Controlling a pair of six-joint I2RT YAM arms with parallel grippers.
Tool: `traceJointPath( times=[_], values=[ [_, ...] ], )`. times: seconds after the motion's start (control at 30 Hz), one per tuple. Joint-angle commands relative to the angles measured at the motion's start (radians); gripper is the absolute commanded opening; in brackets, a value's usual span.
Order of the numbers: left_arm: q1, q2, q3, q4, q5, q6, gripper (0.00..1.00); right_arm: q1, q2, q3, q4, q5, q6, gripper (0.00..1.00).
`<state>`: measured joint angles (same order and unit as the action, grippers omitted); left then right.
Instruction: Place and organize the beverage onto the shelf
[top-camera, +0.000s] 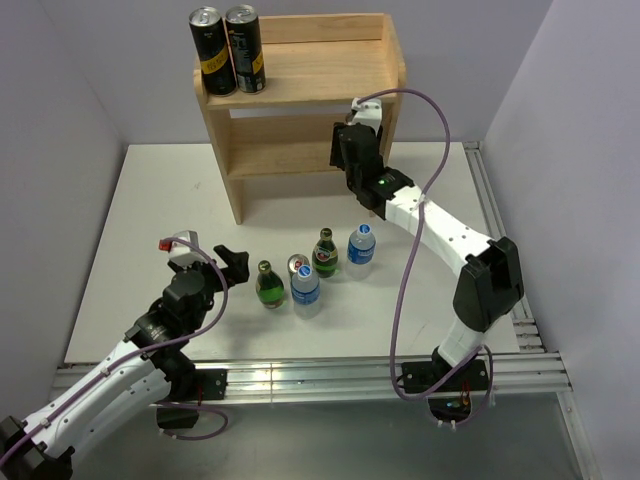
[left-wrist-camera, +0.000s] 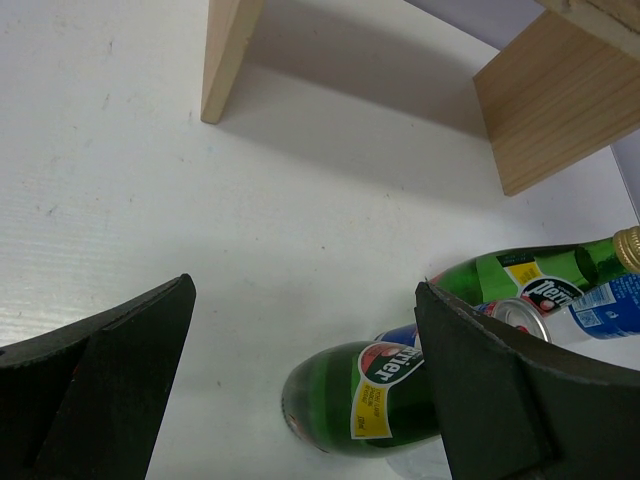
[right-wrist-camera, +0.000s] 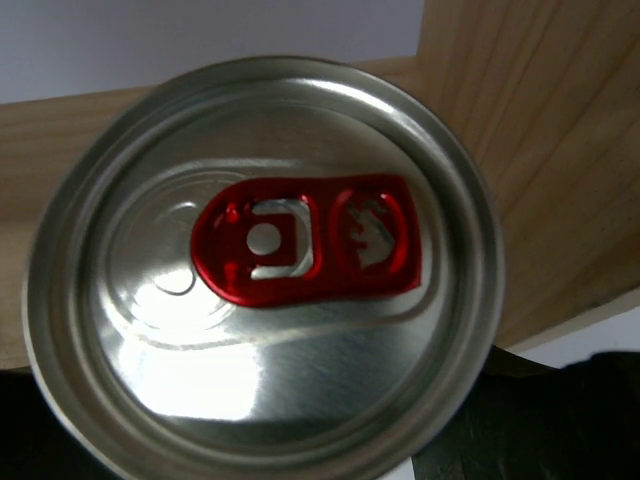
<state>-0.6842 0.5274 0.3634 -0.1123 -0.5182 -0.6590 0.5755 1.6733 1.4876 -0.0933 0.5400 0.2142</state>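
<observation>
The silver can is already over the shelf's middle level by the shelf's side panel, so my right gripper should move slightly down and toward that panel, then open.
The light-wood shelf (top-camera: 300, 75) stands at the back of the table with two black cans (top-camera: 228, 48) on its top tier. My right gripper (top-camera: 347, 150) is at the right end of the middle tier, shut on a silver can with a red tab (right-wrist-camera: 262, 270). The can's top fills the right wrist view, with shelf wood behind it. My left gripper (top-camera: 232, 262) is open and empty, low over the table just left of a green Perrier bottle (top-camera: 268, 285). In the left wrist view that bottle (left-wrist-camera: 350, 400) lies beside my right finger (left-wrist-camera: 520, 390).
More drinks stand in a group mid-table: a blue-label water bottle (top-camera: 306, 290), a red-tab can (top-camera: 298, 264), a second green bottle (top-camera: 325, 252) and another water bottle (top-camera: 361, 245). The shelf's side panels (left-wrist-camera: 228, 55) stand beyond them.
</observation>
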Motion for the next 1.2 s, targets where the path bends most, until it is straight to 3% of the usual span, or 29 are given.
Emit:
traceJointPath(
  times=[0.0, 0.33, 0.67, 1.17],
  values=[
    [-0.005, -0.001, -0.003, 0.043, 0.017, 0.021, 0.99, -0.016, 0.012, 0.054, 0.090, 0.049, -0.027, 0.00],
    [-0.005, 0.002, -0.003, 0.043, 0.017, 0.021, 0.99, -0.022, 0.075, 0.045, 0.188, 0.150, -0.039, 0.00],
    [-0.005, -0.001, -0.004, 0.045, 0.021, 0.021, 0.99, -0.013, 0.049, -0.081, 0.277, 0.178, 0.005, 0.00],
    [-0.005, -0.006, -0.004, 0.043, 0.021, 0.021, 0.99, -0.008, 0.164, 0.022, 0.339, 0.287, -0.007, 0.00]
  ],
)
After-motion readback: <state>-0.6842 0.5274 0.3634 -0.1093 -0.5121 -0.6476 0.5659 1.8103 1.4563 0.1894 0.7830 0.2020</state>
